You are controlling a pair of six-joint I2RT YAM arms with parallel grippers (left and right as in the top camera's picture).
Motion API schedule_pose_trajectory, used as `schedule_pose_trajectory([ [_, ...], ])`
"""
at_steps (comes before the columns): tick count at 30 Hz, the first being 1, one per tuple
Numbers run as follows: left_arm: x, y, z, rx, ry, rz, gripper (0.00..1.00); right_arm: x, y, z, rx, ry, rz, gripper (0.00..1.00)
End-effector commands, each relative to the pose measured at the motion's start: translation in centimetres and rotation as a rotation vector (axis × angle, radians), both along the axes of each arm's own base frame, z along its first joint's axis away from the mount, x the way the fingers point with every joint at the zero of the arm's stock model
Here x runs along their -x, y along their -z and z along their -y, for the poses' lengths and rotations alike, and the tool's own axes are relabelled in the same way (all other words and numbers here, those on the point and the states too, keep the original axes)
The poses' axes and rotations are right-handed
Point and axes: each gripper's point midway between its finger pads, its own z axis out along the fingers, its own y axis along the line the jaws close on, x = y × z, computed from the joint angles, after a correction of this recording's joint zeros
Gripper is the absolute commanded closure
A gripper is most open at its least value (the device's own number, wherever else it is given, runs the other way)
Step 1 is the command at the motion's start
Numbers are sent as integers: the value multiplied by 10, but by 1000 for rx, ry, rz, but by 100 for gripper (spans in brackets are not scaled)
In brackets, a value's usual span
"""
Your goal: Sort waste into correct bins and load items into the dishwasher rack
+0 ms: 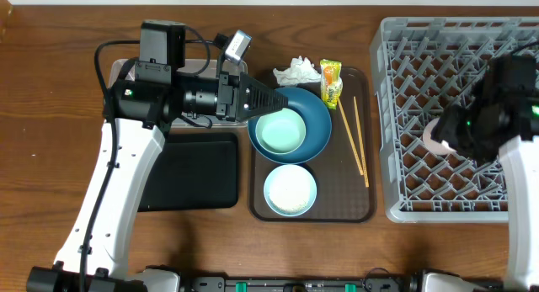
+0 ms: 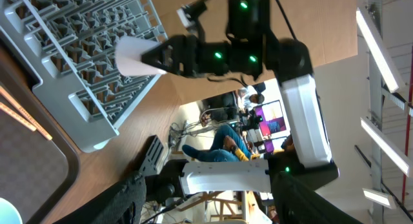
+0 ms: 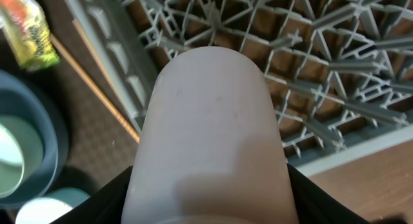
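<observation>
The white cup (image 1: 434, 135) hangs above the rack's wires, so the robot's right gripper will move down and to the right in the overhead view, onto the middle of the grey rack.
The grey dishwasher rack (image 1: 455, 39) stands at the right. My right gripper (image 1: 450, 132) hangs over it, shut on the small white cup (image 1: 434, 135), which fills the right wrist view (image 3: 213, 133). The mint-green bowl (image 1: 280, 132) sits inside the dark blue bowl (image 1: 320, 124) on the brown tray. The white bowl (image 1: 290, 189) holds rice. The tissue (image 1: 295, 71) and snack wrapper (image 1: 331, 80) lie at the tray's back. My left gripper (image 1: 282, 101) is open and empty over the blue bowl's back-left rim. The black tray (image 1: 198, 170) lies left; the clear tub (image 1: 118, 69) is mostly hidden under my left arm.
The brown serving tray (image 1: 354, 204) carries the bowls and two wooden chopsticks (image 1: 354, 132). The rack (image 3: 322, 56), the chopsticks (image 3: 97, 88) and the wrapper (image 3: 29, 30) also show in the right wrist view. The left wrist view shows the rack (image 2: 71, 50) and the cup (image 2: 132, 56).
</observation>
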Motion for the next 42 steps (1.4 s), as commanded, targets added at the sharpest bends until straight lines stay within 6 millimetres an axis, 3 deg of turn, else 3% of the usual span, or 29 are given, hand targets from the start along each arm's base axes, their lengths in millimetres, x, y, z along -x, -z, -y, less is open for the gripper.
schedule_pose_trajectory([
  [1, -1, 1, -1, -1, -4, 5, 35, -9, -3, 10, 23, 52, 31, 52],
  [8, -1, 1, -1, -1, -4, 4, 34, -27, -13, 54, 47, 174, 142, 50],
  [15, -1, 1, -1, -2, -4, 6, 34, -36, 2, 105, 56, 302, 159, 50],
  [23, -2, 3, -1, -13, -14, 7, 34, -52, 41, 115, 28, 307, 88, 48],
  [26, -2, 3, -1, -13, -14, 7, 34, -58, 47, 120, 28, 316, 95, 46],
  [28, -2, 3, -1, -13, -14, 6, 34, -58, 49, 122, 27, 322, 91, 34],
  [30, -2, 3, -1, -13, -14, 6, 34, -56, 50, 123, 23, 325, 85, 20],
  [34, -2, 3, -1, -13, -14, 6, 34, -57, 46, 117, -20, 299, 97, 10],
  [39, 0, 0, -2, -19, -23, 26, 36, -69, 25, 65, -191, 42, 181, 8],
  [42, -3, 1, -6, -83, -88, 69, 37, -70, 6, 40, -189, -64, 227, 6],
])
